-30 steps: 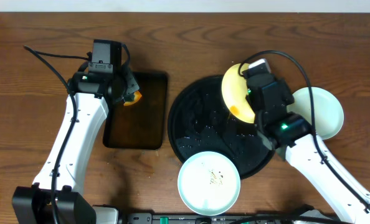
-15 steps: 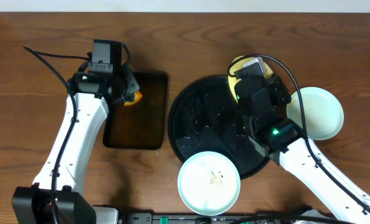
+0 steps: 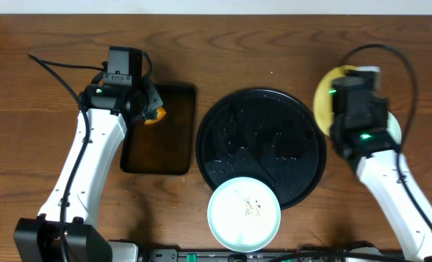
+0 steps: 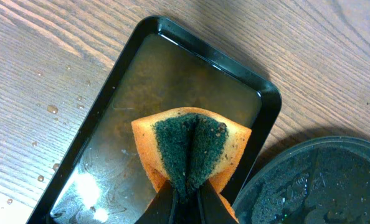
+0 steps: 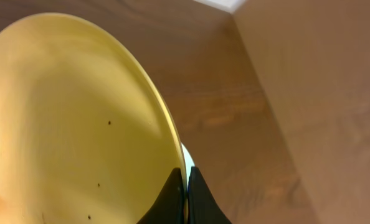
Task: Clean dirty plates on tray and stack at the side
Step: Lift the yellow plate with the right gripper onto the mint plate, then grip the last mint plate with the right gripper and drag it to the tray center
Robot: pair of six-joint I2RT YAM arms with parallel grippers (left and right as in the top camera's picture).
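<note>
My right gripper holds the yellow plate's rim and will move back and down onto the mint-white plate to release it, since that's below and nearer my base.
My right gripper is shut on the rim of the pale yellow plate, held tilted to the right of the black round tray; in the right wrist view the yellow plate fills the left with a few dark specks. A mint-white plate lies on the wood under the right arm, mostly hidden. Another mint-white plate with brown specks sits on the tray's front rim. My left gripper is shut on an orange sponge with a green pad, over the rectangular tray.
The dark rectangular tray holds murky water, left of the round tray. Water drops lie on the wood beside the rectangular tray. Cables trail behind both arms. The round tray's surface is wet.
My right gripper has carried the yellow plate from above the tray's far right part rightward, off the tray, to above the mint-white plate at the side. The left arm has not moved.
</note>
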